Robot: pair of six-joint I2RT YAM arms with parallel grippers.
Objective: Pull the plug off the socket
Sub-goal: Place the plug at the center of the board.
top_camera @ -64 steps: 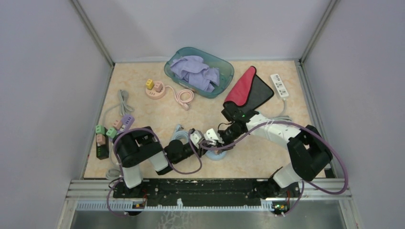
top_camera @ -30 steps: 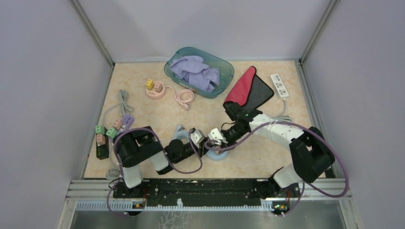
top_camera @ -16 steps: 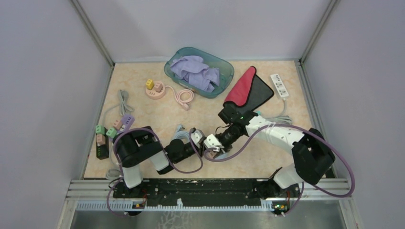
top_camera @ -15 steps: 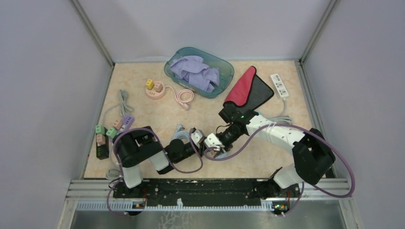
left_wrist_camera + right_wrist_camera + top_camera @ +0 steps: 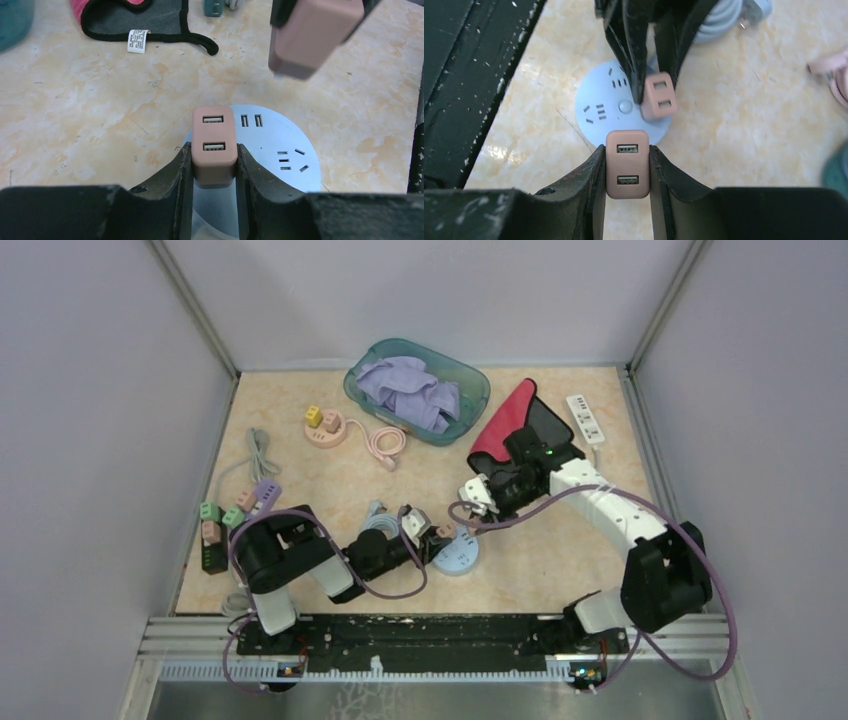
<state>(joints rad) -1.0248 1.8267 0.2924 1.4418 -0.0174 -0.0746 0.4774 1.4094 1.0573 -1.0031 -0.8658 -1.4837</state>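
Note:
The red-and-black cloth's dark part (image 5: 549,426) is outward, and the plug is already clear of the socket. My right gripper will next swing outward, lower onto the dark part and release the plug.
A round pale-blue socket (image 5: 460,560) lies on the table near the front centre. My left gripper (image 5: 428,534) is low over it and shut on a pink two-port USB plug (image 5: 214,145) that sits on the socket's (image 5: 272,150) edge. My right gripper (image 5: 476,498) is raised above and behind the socket, shut on a second pink USB plug (image 5: 627,165), which is clear of the socket (image 5: 604,107). That lifted plug also shows in the left wrist view (image 5: 312,32). The left-held plug (image 5: 659,95) shows below in the right wrist view.
A teal tub of purple cloth (image 5: 417,390) is at the back. A red-and-black cloth (image 5: 520,430) and a white power strip (image 5: 585,420) lie back right. A pink round socket with plugs (image 5: 325,427), a black strip with coloured plugs (image 5: 215,535) and a grey coiled cable (image 5: 375,520) lie left.
My right gripper has risen and drawn back to the right, off the blue socket, with a pink plug in it. My left gripper has stayed on the other plug.

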